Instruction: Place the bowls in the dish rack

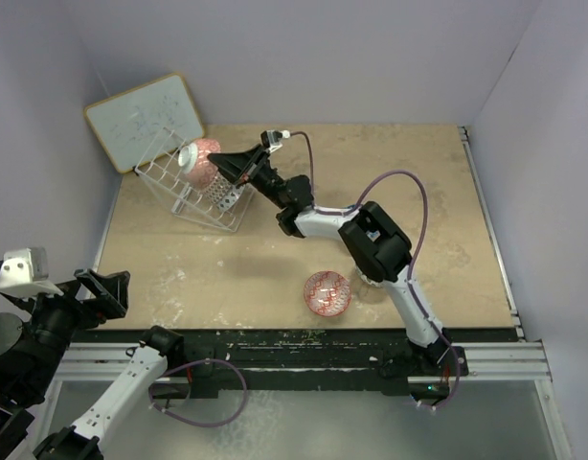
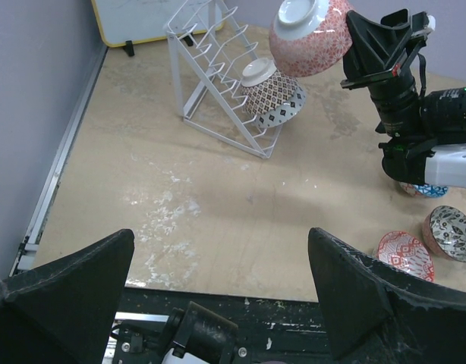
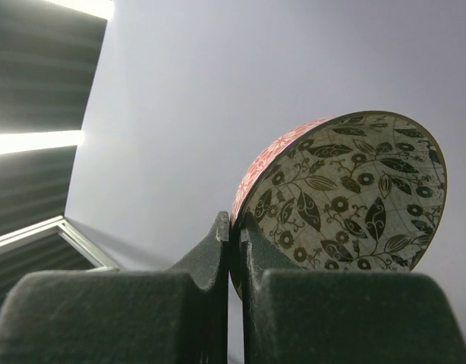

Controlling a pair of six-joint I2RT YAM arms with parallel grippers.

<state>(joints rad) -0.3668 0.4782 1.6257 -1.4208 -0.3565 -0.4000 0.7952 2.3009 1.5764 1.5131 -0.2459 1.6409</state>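
Observation:
Next, my right gripper brings the red-pink bowl down into the rack [image 1: 184, 196] slots beside the leaning bowls and releases it there, since those slots stand empty.
My right gripper [image 1: 217, 166] is shut on the rim of a red-pink bowl [image 1: 200, 153] and holds it tilted over the top of the white wire dish rack [image 1: 184, 196]. In the right wrist view the fingers [image 3: 218, 250] pinch the rim of this bowl [image 3: 347, 197], whose inside has a black leaf pattern. Two patterned bowls [image 2: 272, 95] lean in the rack [image 2: 210, 72], below the held bowl [image 2: 309, 34]. A red bowl [image 1: 327, 292] lies on the table. My left gripper [image 2: 220, 254] is open and empty at the near left edge, far from the rack.
A whiteboard with a wooden frame [image 1: 146, 120] leans behind the rack. A grey patterned bowl [image 2: 451, 231] and a partly hidden blue bowl [image 2: 426, 189] sit beside the red bowl [image 2: 404, 254], under the right arm [image 1: 375, 240]. Walls enclose the table on three sides.

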